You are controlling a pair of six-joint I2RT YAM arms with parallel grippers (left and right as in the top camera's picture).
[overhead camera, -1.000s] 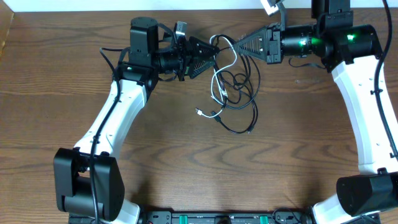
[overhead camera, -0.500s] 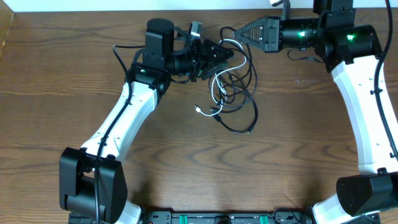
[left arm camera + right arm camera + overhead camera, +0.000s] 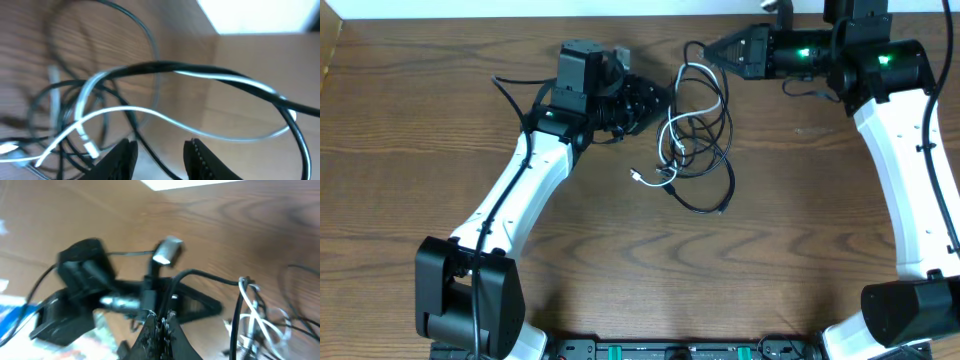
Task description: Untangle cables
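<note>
My right gripper is holding the cable and will next lower it onto the bare tabletop beside the tangle, below the gripper and to its right in the overhead view, and let go of it.
The cables lie in a tangle (image 3: 695, 135) at the far middle of the table: a white cable (image 3: 671, 130) with its plug end (image 3: 638, 178) at the left, and black cables looping to the front right (image 3: 720, 195). My right gripper (image 3: 713, 48) is shut on a black cable (image 3: 172, 287) and holds that strand up over the tangle; its jaws (image 3: 160, 326) are pressed together. My left gripper (image 3: 658, 100) is open just left of the tangle. In the left wrist view a black strand (image 3: 150, 152) runs between its open fingers (image 3: 160, 157), below the white cable (image 3: 150, 114).
The wooden table (image 3: 620, 260) ends at a white far edge (image 3: 520, 8) close behind both grippers. The left arm's own black wire (image 3: 510, 85) loops beside its wrist. The left gripper body (image 3: 190, 302) shows in the right wrist view, close in front.
My right gripper has drawn back toward the far edge with the black cable, stretching the tangle. My left gripper moved down.
</note>
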